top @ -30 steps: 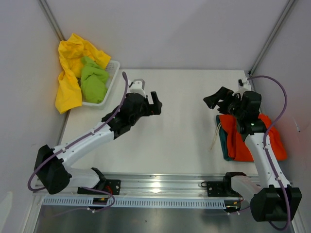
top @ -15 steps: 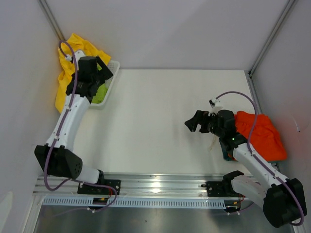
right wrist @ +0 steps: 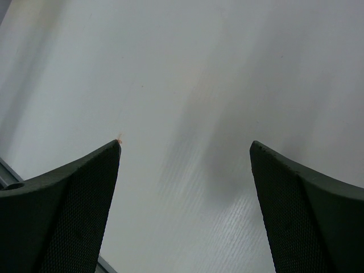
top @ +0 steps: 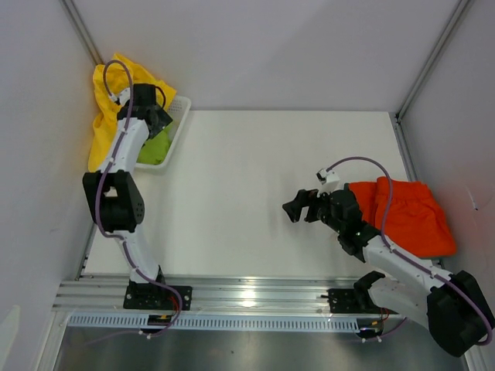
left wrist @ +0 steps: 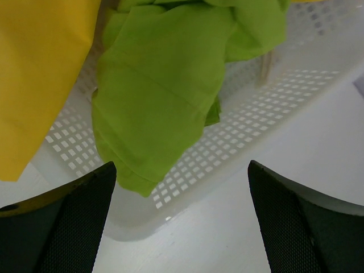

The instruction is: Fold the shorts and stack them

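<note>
I should lower the open fingers of my left gripper onto the near part of the lime green shorts (top: pixel 155 147) (left wrist: pixel 159 139) next. That part is below my left gripper and clear of the yellow pair.
Lime green shorts (top: pixel 155 147) lie in a white plastic basket (top: pixel 176 124) at the far left; they fill the upper middle of the left wrist view (left wrist: pixel 170 96). Yellow shorts (top: pixel 104 131) drape over the basket's left side and also show in the left wrist view (left wrist: pixel 40 74). My left gripper (top: pixel 155 120) is open and empty just above the basket (left wrist: pixel 256 114). Folded orange-red shorts (top: pixel 410 216) lie at the right side of the table. My right gripper (top: pixel 298 207) is open and empty over bare table, left of them. The dark teal shorts are hidden.
Grey walls close in the table on the left, back and right, with metal posts in the far corners. A metal rail (top: pixel 247 297) runs along the near edge. The right wrist view holds only white table surface (right wrist: pixel 187 114) and a strip of the metal table edge.
My left arm swung from mid-table back to the basket at the far left. My right gripper left the orange-red shorts and moved left over the table; the shorts still lie as they did.
</note>
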### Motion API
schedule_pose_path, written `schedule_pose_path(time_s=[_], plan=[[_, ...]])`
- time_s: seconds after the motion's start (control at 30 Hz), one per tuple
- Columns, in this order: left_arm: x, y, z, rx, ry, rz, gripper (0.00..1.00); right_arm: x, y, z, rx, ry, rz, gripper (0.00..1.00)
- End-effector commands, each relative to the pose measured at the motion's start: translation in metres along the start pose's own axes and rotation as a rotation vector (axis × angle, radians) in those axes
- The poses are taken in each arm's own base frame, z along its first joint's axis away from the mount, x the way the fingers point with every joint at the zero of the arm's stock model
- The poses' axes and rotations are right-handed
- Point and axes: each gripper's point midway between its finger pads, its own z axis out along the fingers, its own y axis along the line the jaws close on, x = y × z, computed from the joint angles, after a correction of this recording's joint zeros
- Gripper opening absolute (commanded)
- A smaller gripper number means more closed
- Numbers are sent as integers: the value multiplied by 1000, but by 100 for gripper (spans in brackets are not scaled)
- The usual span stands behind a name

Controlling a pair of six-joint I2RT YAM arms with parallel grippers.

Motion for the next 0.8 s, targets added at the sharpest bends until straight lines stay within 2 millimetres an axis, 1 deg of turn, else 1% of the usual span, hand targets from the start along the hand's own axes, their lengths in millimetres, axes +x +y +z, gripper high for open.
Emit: schedule_pose_path(time_s=[0.0, 0.03, 0.07, 0.1, 0.13, 0.17, 0.23, 0.27, 0.3, 0.33, 0.37, 0.4, 0.43, 0.47, 0.53, 0.57, 0.6, 0.63, 0.67, 0.7, 0.77], plan=[[2, 25, 26, -98, 23, -39, 98, -17, 4, 4, 8, -92, -53, 95], [8, 26, 38, -99, 41, -36, 98, -17, 4, 4, 8, -92, -53, 95], [7, 30, 47, -97, 49, -46, 95, -16, 3, 4, 9, -89, -56, 95], [10, 30, 53, -95, 69, -51, 95, -16, 3, 5, 11, -86, -58, 95], [16, 33, 62, -104, 91, -54, 95, -15, 2, 5, 12, -85, -56, 95], [15, 34, 68, -96, 92, -58, 95, -14, 2, 6, 14, -83, -56, 95], [22, 32, 78, -79, 124, -50, 95, -15, 3, 5, 10, -88, -56, 95], [30, 34, 90, -85, 155, -36, 94, -15, 3, 4, 10, -88, -58, 95], [27, 30, 93, -76, 161, -32, 93, -16, 2, 3, 11, -93, -59, 95], [33, 32, 99, -87, 187, -27, 92, -15, 3, 3, 11, -93, -58, 95], [34, 29, 107, -87, 200, -20, 88, -16, 1, 2, 19, -98, -56, 95], [36, 27, 111, -78, 209, -11, 84, -16, 1, 1, 19, -102, -55, 95], [39, 24, 114, -60, 221, -3, 78, -16, 1, 0, 19, -105, -55, 95], [40, 23, 115, -54, 224, -2, 55, -14, 0, -1, 20, -104, -53, 95], [35, 20, 115, -38, 206, -17, 29, -15, 0, -2, 19, -113, -53, 95], [26, 16, 108, -18, 186, -21, 8, -14, 0, -2, 17, -114, -55, 95], [16, 10, 103, 10, 155, -25, 1, -14, 0, -3, 16, -117, -60, 95], [9, 6, 96, 25, 136, -19, 0, -14, 0, -3, 14, -118, -58, 95], [-5, 3, 87, 34, 99, -28, 0, -14, 0, -3, 13, -117, -60, 95], [-25, -2, 68, 61, 50, -41, 0, -13, 0, -3, 12, -115, -60, 95], [-53, -13, 43, 112, -25, -56, 0, -14, 0, -2, 12, -115, -61, 96]])
